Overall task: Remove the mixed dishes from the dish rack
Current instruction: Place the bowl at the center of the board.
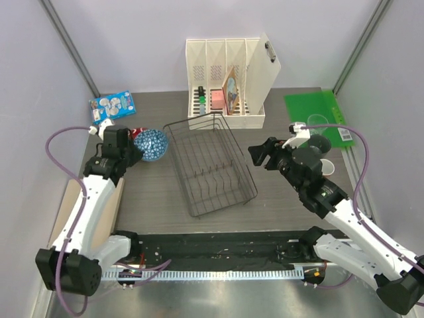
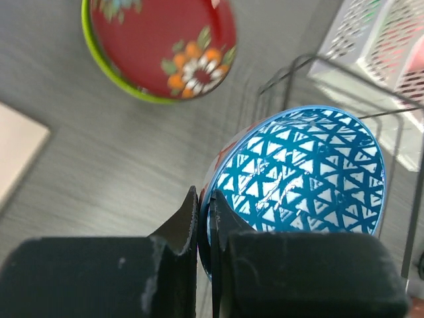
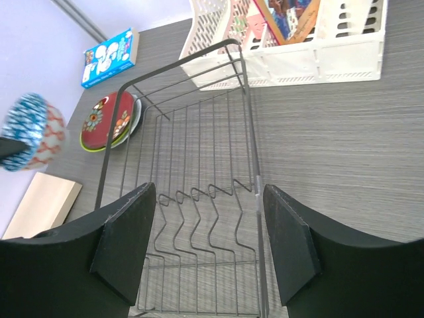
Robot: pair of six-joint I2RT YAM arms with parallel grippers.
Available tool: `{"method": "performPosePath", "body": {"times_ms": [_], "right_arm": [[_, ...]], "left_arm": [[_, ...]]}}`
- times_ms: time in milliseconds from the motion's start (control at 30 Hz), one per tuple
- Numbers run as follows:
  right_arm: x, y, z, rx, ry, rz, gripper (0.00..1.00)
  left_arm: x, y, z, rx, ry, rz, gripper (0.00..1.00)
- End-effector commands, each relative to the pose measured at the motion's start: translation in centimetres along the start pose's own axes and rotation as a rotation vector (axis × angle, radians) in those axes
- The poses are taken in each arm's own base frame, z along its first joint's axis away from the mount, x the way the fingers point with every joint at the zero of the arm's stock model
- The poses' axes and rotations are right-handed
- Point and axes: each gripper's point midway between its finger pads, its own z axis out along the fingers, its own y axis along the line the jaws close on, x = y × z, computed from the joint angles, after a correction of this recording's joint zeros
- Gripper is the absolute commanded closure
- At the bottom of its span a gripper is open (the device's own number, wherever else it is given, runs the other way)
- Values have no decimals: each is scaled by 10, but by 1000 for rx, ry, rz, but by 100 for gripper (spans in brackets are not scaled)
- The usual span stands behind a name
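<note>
The left gripper brings the bowl (image 2: 311, 179) back and down to bare tabletop (image 2: 164, 177) between the rack and pale board next and releases it there.
The dish rack (image 1: 209, 165) stands mid-table with no dishes in it; it also shows in the right wrist view (image 3: 199, 199). My left gripper (image 1: 135, 153) is shut on the rim of the blue patterned bowl (image 2: 311, 179), holding it left of the rack (image 1: 151, 144). The red floral plate (image 2: 165, 40) lies on the lime-green plate (image 2: 106, 63) on the table beyond the bowl. My right gripper (image 1: 262, 154) is open and empty over the rack's right side (image 3: 209, 245). A clear glass (image 1: 319, 124) and a dark grey mug (image 1: 318, 144) stand behind my right arm.
The cream file holder (image 1: 228, 83) stands behind the rack. A green mat (image 1: 317, 106) lies at the back right, a blue box (image 1: 111, 105) at the back left. A pale board (image 3: 40, 202) lies at the table's left edge.
</note>
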Motion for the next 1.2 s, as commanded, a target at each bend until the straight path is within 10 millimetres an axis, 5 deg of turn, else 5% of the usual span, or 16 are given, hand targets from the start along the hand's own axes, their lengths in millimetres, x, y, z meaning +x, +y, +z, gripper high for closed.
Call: {"method": "performPosePath", "body": {"times_ms": [0,467,733,867,1167], "right_arm": [[-4,8,1,-53,-34,17,29],[19,3,8,-74,-20,36,29],[27,5,10,-95,-6,60,29],[27,3,9,-88,-12,60,29],[29,3,11,-84,1,60,28]], "left_arm": [[25,4,16,47,162,-158,100],[65,74,69,-191,139,-155,100],[83,87,85,-224,150,-188,100],[81,87,81,-243,166,-176,68],[63,73,55,-193,150,-159,18]]}}
